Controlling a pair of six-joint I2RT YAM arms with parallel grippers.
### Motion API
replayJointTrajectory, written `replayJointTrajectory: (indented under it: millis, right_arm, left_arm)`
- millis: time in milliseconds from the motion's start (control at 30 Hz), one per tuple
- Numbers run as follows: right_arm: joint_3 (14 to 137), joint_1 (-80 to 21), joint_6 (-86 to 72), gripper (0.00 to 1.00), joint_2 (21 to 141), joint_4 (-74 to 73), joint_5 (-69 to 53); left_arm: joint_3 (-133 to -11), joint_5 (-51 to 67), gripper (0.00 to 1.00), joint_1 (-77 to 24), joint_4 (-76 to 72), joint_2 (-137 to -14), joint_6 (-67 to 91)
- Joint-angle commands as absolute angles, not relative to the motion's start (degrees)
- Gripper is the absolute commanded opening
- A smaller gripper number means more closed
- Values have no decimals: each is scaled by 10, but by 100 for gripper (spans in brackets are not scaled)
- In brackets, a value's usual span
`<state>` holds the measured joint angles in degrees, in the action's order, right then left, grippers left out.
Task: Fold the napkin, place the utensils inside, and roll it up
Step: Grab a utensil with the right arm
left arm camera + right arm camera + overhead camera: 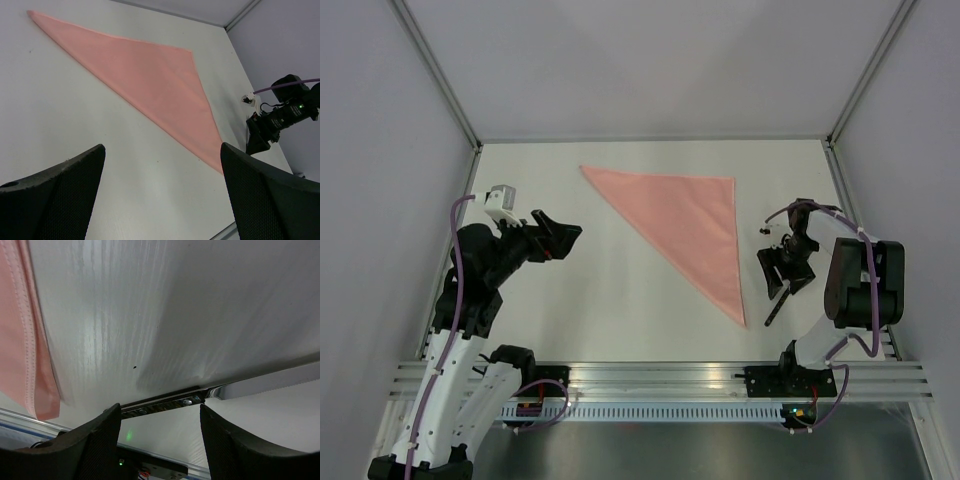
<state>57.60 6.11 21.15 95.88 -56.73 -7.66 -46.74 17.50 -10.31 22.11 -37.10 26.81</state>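
Observation:
The knife's handle stretches from fingertip to fingertip of my right gripper. Next I will lower the gripper onto the knife's black handle near the blade, with its fingers at the long sides of the handle.
The salmon-pink napkin lies flat on the white table, folded into a triangle with its long edge running from back left to front right. The left wrist view shows the napkin ahead, and its hemmed edge sits at the left of the right wrist view. The knife lies on the table just right of the napkin's near tip. Its black riveted handle and silver blade stretch across the gap of my right gripper, which hovers open just over it. My left gripper hangs open and empty, left of the napkin.
An aluminium rail runs along the near table edge, in front of both arm bases. Grey enclosure walls with metal posts close off the left, back and right. The right arm shows at the far right of the left wrist view.

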Motion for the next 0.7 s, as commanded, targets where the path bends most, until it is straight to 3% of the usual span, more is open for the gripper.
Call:
replayJointTrajectory:
  millis: [0, 267, 667]
  right_arm:
    - [563, 72, 188, 70, 969, -635, 25]
    - [548, 92, 196, 69, 992, -620, 25]
    - [582, 92, 164, 58, 1041, -577, 27]
  left_arm:
    - [-468, 198, 100, -101, 194, -371, 289]
    - [-468, 200, 100, -100, 192, -371, 294]
    - [-467, 202, 100, -101, 187, -372, 301]
